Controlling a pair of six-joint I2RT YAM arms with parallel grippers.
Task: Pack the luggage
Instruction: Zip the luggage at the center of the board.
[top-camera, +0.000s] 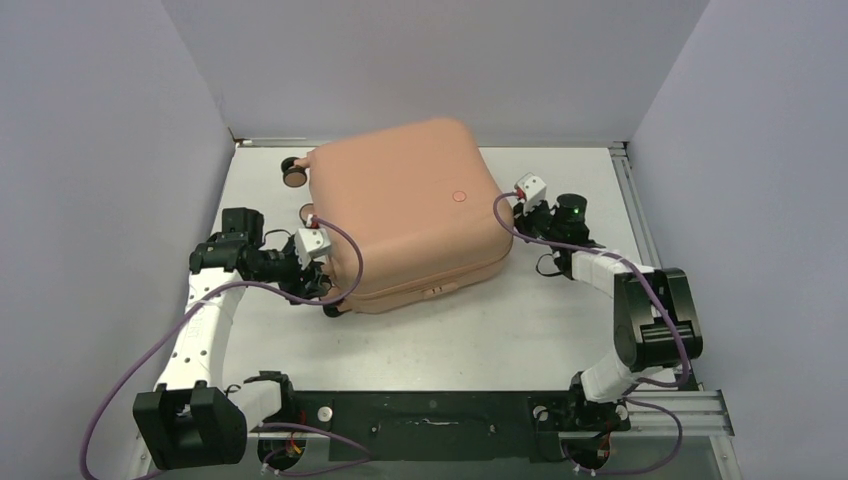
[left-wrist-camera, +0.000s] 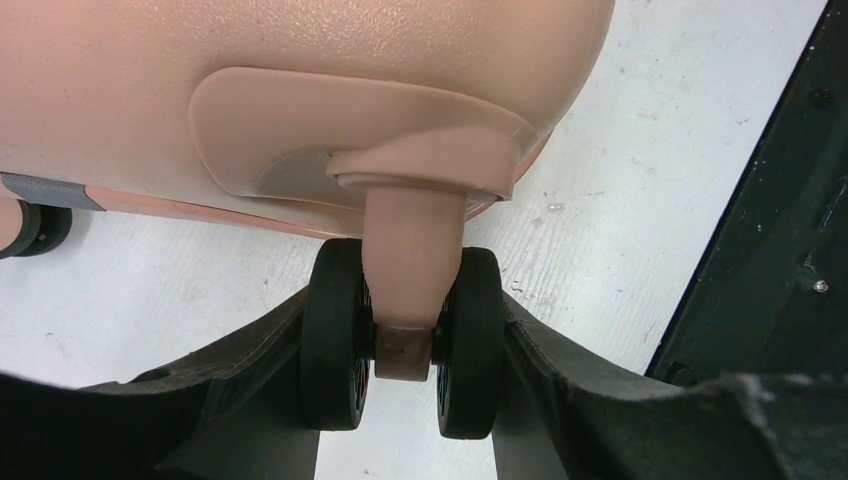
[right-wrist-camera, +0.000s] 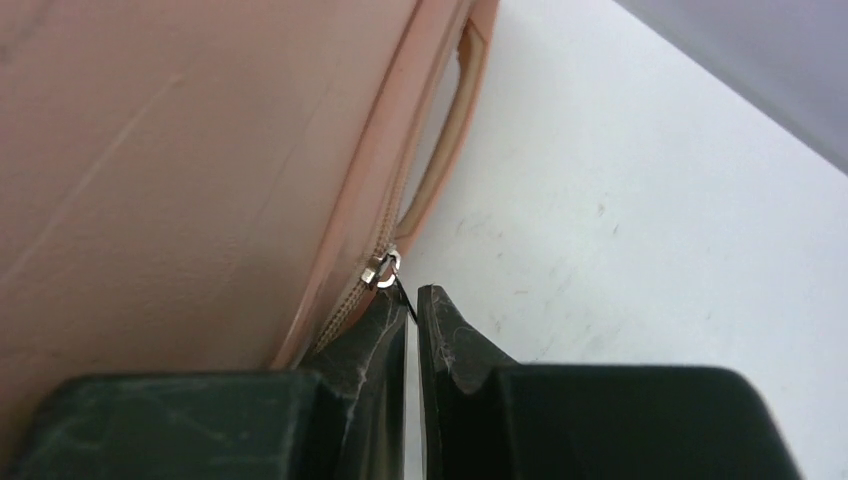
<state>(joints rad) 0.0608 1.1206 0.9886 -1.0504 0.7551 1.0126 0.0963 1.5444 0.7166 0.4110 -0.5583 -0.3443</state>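
Observation:
I should next pull the caster wheel with my left gripper to its left in the top view and release it there, still attached to the suitcase.
The luggage (top-camera: 400, 210) lies shut and flat on the white table (top-camera: 560, 320), its round dot (top-camera: 459, 196) facing up. At its near-left corner my left gripper (top-camera: 325, 295) grips a twin black caster wheel (left-wrist-camera: 470, 340). In the left wrist view the gripper (left-wrist-camera: 405, 330) has one finger pressed against each outer wheel face, under the pink shell (left-wrist-camera: 300, 60). My right gripper (top-camera: 515, 222) is at the case's right side. In the right wrist view this gripper (right-wrist-camera: 412, 300) is shut on the thin black zipper pull (right-wrist-camera: 405, 293), which hangs from the silver slider (right-wrist-camera: 380, 270).
Two more casters (top-camera: 295, 172) stick out at the case's far-left side. A side handle (right-wrist-camera: 450, 130) runs along the seam beyond the slider. Grey walls enclose the table on three sides. A black base rail (top-camera: 430, 415) lies along the near edge.

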